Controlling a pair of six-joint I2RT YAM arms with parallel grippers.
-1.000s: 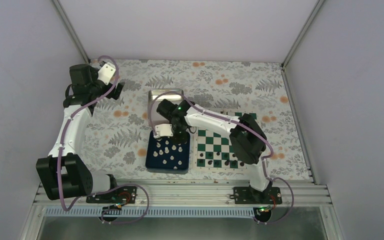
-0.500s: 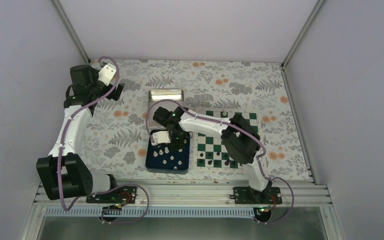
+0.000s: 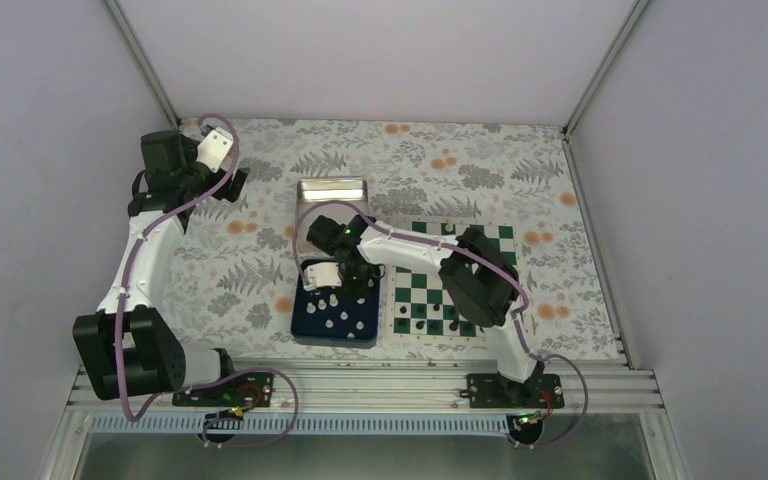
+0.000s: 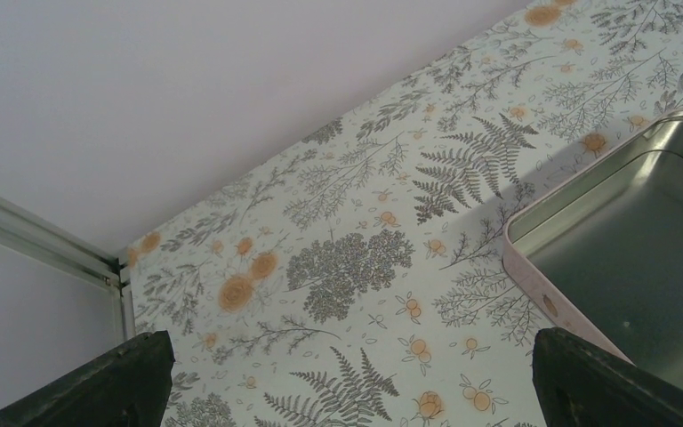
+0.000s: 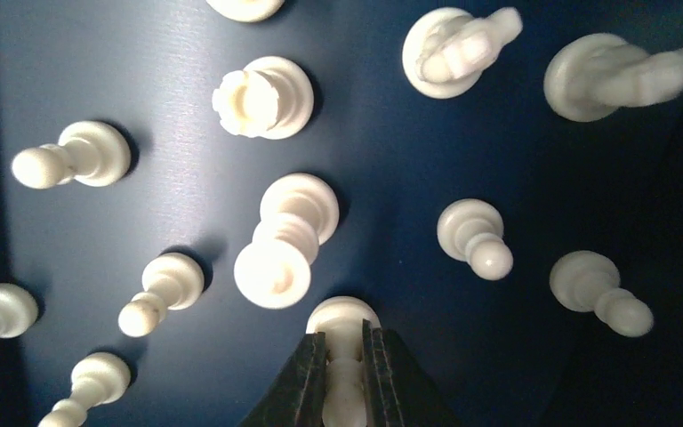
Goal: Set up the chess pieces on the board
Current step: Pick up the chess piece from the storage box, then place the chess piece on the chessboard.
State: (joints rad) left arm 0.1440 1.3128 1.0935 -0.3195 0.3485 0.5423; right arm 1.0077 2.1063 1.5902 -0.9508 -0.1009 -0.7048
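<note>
My right gripper moves up, outward and to the right in the top view next. It then goes down to the board's far-row square (image 3: 433,229) beside the standing piece, as that square is empty.
Several white chess pieces (image 5: 286,238) stand on a dark blue tray (image 5: 169,71). My right gripper (image 5: 344,345) is shut on one white bishop (image 5: 343,318), whose base rests on the tray. From above, the right gripper (image 3: 352,282) is low over the tray (image 3: 305,325), just left of the green and white board (image 3: 430,285). My left gripper (image 3: 232,180) hangs open at the far left with nothing between its fingers (image 4: 98,391).
A shiny metal tin (image 3: 332,192) sits behind the tray and shows at the right of the left wrist view (image 4: 640,231). Black pieces (image 3: 428,318) line the board's near rows. A floral cloth (image 3: 250,270) covers the table.
The right gripper came down toward the far part of the tray and closed on a white bishop. The left arm has not moved.
</note>
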